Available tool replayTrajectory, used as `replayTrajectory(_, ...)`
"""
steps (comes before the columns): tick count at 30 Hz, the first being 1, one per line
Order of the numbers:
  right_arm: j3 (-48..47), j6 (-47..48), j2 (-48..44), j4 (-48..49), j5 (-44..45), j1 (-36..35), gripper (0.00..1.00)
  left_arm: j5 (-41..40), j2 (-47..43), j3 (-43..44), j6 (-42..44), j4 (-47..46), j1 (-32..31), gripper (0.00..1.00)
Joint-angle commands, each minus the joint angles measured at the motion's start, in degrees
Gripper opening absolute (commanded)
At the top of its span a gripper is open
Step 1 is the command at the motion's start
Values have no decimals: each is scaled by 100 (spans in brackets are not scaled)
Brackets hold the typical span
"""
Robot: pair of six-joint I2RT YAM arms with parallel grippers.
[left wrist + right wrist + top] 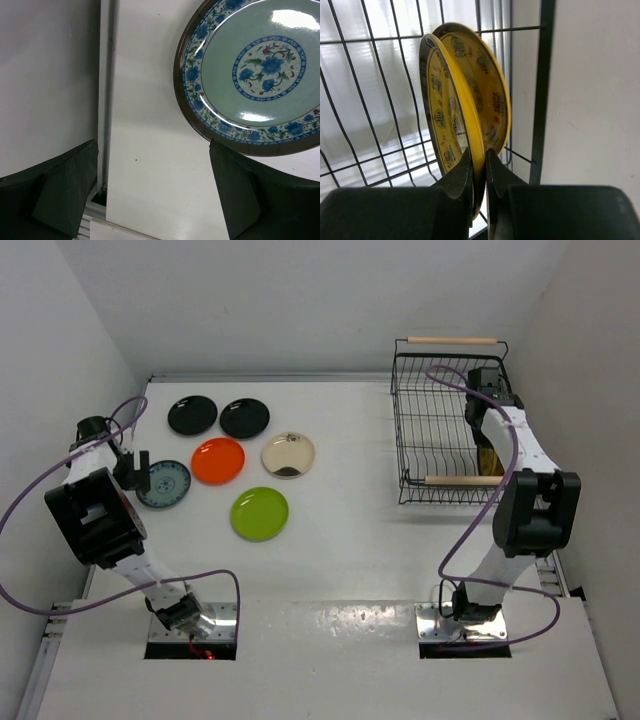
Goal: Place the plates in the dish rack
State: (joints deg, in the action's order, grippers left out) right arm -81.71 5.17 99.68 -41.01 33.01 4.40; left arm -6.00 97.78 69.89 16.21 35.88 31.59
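The right gripper moves down toward the rack's wire bottom [467,433] [416,121] and lets go next, since the held plate is already upright beside the second brown-gold plate.
Six plates lie flat on the white table at left: two black [192,415] [244,418], orange-red [218,460], cream [288,454], lime green [259,513] and blue-grey patterned [163,484]. My left gripper [135,472] is open and empty just left of the blue-grey plate [255,70], its right finger [250,200] at the plate's rim. The black wire dish rack [420,420] stands at the back right. My right gripper [479,165] is inside it, shut on the rim of a brown-gold plate [445,115] held on edge. A second brown-gold plate [485,75] stands right behind it.
The rack's wooden handles [452,340] [462,480] lie along its far and near sides. The rack's wire end wall [542,90] is just past the two plates, with the enclosure wall close beyond. The table's left edge rail [106,100] runs near my left gripper.
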Motion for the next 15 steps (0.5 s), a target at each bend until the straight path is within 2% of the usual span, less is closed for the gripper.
replayTrajectory(1,173,160,-28,225,65,52,0,37,101,-63,75,-116,49,97)
replayTrajectory(4,156,186,166,190,144,122,0,37,101,-116,76,-116,49,97)
replayTrajectory(9,182,-95,332,111,-550,218,0,-15,224,-282,190,-116,-4,97)
replayTrajectory(14,147,-183,517,6,-621,219,0,37,453,-335,243,-116,-4,97)
replayTrajectory(15,138,-200,535,6,-638,219,7,37,540,-335,243,-116,48,97)
